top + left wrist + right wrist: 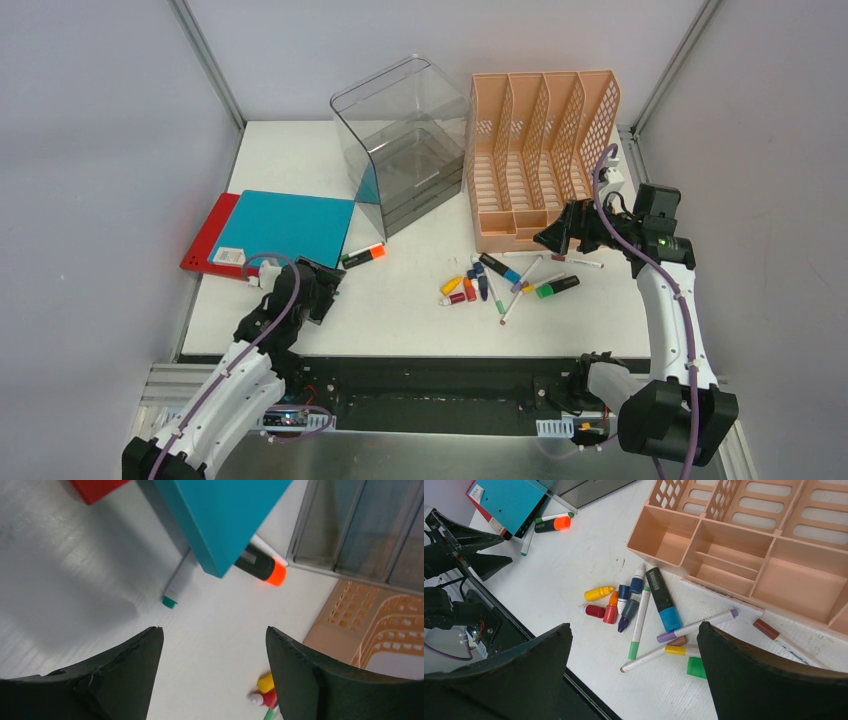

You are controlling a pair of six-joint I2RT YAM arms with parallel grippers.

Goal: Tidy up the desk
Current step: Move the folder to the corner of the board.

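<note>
The teal folder's near edge [325,257] [198,541] overhangs the desk, outward of my left gripper, so next this gripper turns and moves outward to straddle that edge.
The desk [400,315] is a white tabletop. Loose markers [500,285] lie scattered across its middle. A black marker with an orange cap [365,256] lies by the corner of a teal folder [285,228], which rests on a red folder [205,240]. My left gripper [322,288] hovers just in front of the teal folder. It is open [214,630], with only bare desk between its fingers. My right gripper [552,238] hangs over the marker pile's right end. It is open wide [634,625] and holds nothing.
A clear plastic drawer box [405,150] stands at the back centre. A peach file rack [540,150] stands to its right, close behind my right gripper. A white pen with a green tip [177,585] pokes out from under the teal folder. Grey walls close in both sides.
</note>
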